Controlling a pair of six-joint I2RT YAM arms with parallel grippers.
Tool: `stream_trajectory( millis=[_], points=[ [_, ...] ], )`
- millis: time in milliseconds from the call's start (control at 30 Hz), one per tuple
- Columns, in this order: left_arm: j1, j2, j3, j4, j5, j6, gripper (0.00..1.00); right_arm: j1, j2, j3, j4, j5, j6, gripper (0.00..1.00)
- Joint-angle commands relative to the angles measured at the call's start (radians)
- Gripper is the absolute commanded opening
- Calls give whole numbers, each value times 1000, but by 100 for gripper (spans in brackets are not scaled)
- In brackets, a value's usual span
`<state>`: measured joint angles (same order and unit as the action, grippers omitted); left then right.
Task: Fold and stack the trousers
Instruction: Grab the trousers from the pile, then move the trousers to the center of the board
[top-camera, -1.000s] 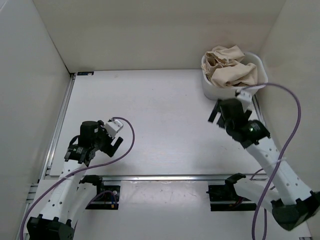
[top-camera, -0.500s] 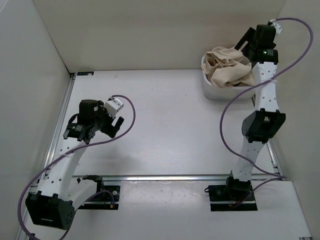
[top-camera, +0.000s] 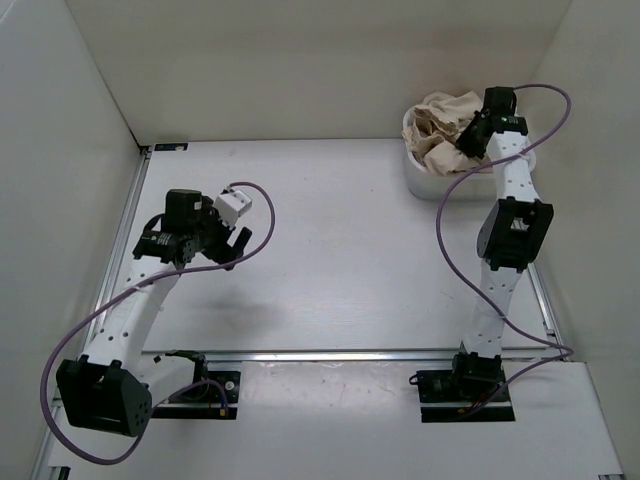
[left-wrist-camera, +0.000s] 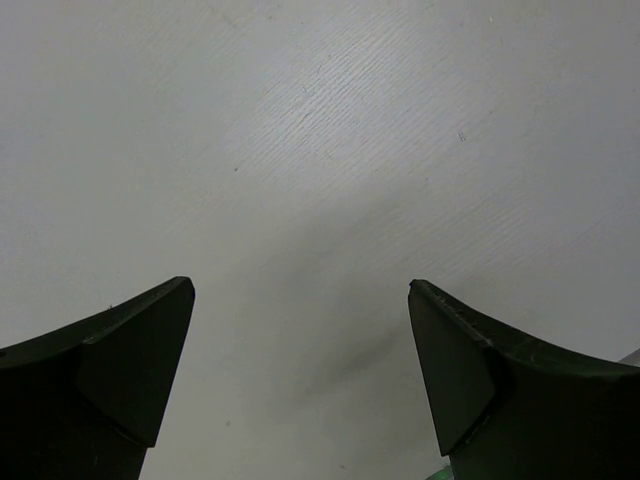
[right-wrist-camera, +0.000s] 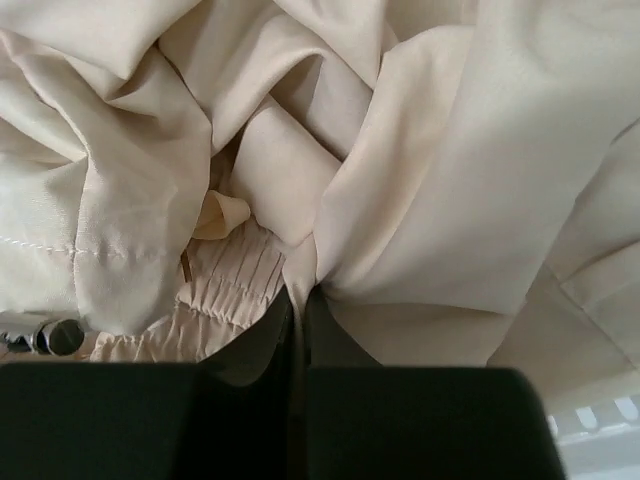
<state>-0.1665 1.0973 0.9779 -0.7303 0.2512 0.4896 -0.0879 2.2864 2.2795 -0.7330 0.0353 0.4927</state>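
My right gripper lifts the fold of the trousers up from the tub next, carries it across to bare table on the gripper's left in the top view, lowers and releases it.
The beige trousers lie crumpled in a white tub at the back right of the table. My right gripper reaches down into the pile from the right. In the right wrist view the trousers fill the frame, and the right gripper is shut on a pinched fold of the fabric, beside a gathered elastic waistband. My left gripper hovers over the bare table at the left; in its wrist view the left gripper is open with nothing between its dark fingers.
White walls enclose the table on the left, back and right. A metal rail runs across the near edge by the arm bases. The right arm's purple cable loops over the table left of the arm.
The right arm swung up from mid-table to the tub, came down into the trousers and shut on a fold. The left gripper stayed open and shifted slightly back.
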Motion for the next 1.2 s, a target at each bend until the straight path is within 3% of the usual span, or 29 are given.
stream_trajectory(
  millis=[0, 167, 267, 333, 433, 467, 567, 600, 633, 667, 867, 933, 1033, 1133, 1167],
  points=[
    [4, -2, 56, -10, 8, 0, 100, -1, -97, 37, -28, -41, -17, 0],
    [4, 18, 132, -70, -107, 53, 100, 49, -292, 98, 52, -76, -82, 0],
    [4, 29, 172, -93, -274, 52, 81, 124, -445, 109, 113, -155, -112, 0],
    [19, 10, 173, -93, -306, 43, 75, 223, -540, 132, 124, -199, -121, 0],
    [65, -39, 173, -93, -294, 17, 67, 434, -610, 233, 153, -209, -143, 0],
    [87, -48, 173, -93, -294, -5, 65, 570, -620, 256, 176, -242, -143, 0],
    [128, -73, 173, -93, -262, -52, 61, 855, -654, 308, 331, -294, -174, 0],
    [128, -97, 186, -93, -262, -63, 61, 887, -654, 290, 463, -348, -130, 0],
    [143, -97, 186, -93, -247, -63, 63, 905, -654, 264, 518, -444, -77, 0],
    [144, -112, 199, -93, -247, -77, 65, 916, -663, 264, 538, -445, -15, 0],
    [153, -165, 260, -93, -322, -98, 73, 916, -743, -125, 431, -56, -23, 0],
    [153, -165, 295, -132, -369, -111, 76, 906, -704, -207, 277, 106, 3, 0],
    [162, -174, 318, -162, -400, -88, 80, 866, -664, -300, 151, 202, 49, 0],
    [162, -185, 318, -162, -423, -40, 81, 774, -660, -470, 101, 203, 165, 0],
    [162, -169, 330, -190, -411, -30, 84, 749, -676, -577, 87, 202, 187, 13]
  ],
)
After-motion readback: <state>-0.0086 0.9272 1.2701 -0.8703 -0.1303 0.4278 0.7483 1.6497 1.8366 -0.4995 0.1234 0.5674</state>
